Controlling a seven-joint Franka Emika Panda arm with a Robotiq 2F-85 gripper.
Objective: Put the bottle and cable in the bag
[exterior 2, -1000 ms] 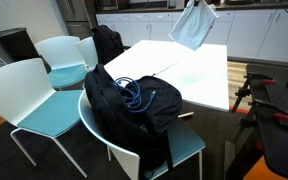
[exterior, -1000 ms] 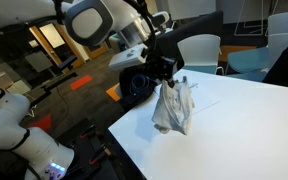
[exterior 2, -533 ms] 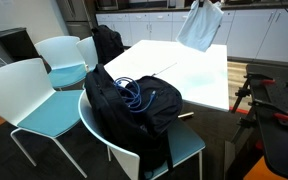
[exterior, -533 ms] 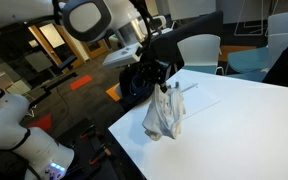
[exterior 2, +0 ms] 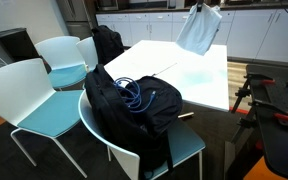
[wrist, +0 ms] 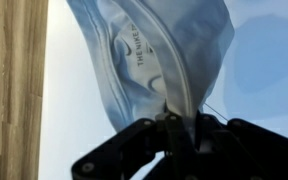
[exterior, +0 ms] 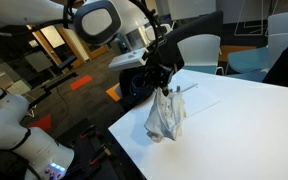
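The loose bottom of the hanging T-shirt is just above clear table, so I need to move my gripper down toward the white tabletop under it and let go of the fabric.
My gripper (exterior: 165, 84) is shut on the top of a pale grey-white wrinkled fabric T-shirt (exterior: 164, 118), which hangs from it above the white table (exterior: 244, 130). The wrist view shows the T-shirt (wrist: 154, 50) pinched between my gripper's (wrist: 171, 125) dark fingers. The black bag (exterior 2: 134, 105) lies on a teal chair in front of the table. The blue cable (exterior 2: 136, 94) sits in loose loops on top of it. In exterior view 2 the T-shirt (exterior 2: 199, 30) hangs over the table's far side. The bottle is not in view.
A second black bag (exterior 2: 106, 42) rests on a chair behind the table's corner. More teal and white chairs (exterior 2: 29, 95) stand around it. A dark bag-like shape (exterior: 134, 86) lies beyond the table edge. A thin pen-like item (exterior: 187, 87) lies on the table.
The gripper has carried the hanging T-shirt a short way sideways and slightly lower over the table. Over the last half second it has barely moved. The bag and cable are as before.
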